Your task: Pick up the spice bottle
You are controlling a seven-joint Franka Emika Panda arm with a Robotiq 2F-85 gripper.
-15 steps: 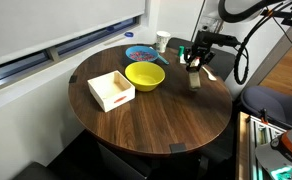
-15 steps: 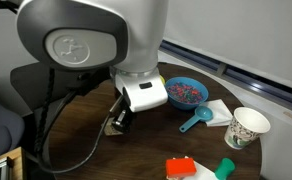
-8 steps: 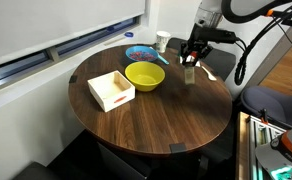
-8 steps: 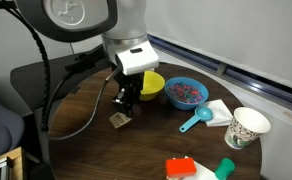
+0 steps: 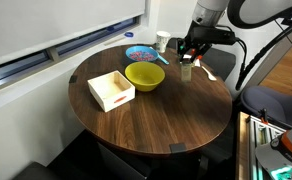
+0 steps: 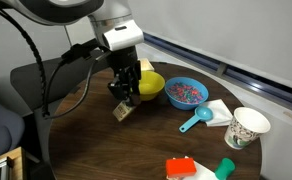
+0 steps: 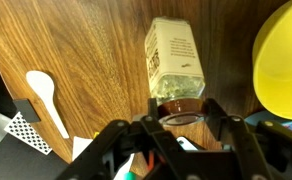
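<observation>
My gripper moves down next, tilts the bottle upright onto bare wood (image 6: 133,127) beside the yellow bowl and releases its cap, since the bottle hangs slanted above the table.
The spice bottle (image 7: 172,55) is a small bottle with a pale label, greenish contents and a brown cap. My gripper (image 7: 181,112) is shut on its cap end. In both exterior views the bottle (image 5: 187,71) (image 6: 122,111) hangs from the gripper (image 5: 189,57) (image 6: 127,90), lifted off the round wooden table (image 5: 156,115), just beside the yellow bowl (image 5: 144,75). In the wrist view the bottle's base points away from me over bare wood.
A white open box (image 5: 111,90) sits beside the yellow bowl (image 6: 150,85). A blue bowl (image 6: 185,92), a blue scoop (image 6: 195,122), a white cup (image 6: 247,127), a red block and a green cylinder (image 6: 196,168) stand nearby. A white spoon (image 7: 44,97) lies on the table.
My gripper has risen with the bottle in it, lifting it off the table, and has drifted toward the yellow bowl. Nothing else has moved.
</observation>
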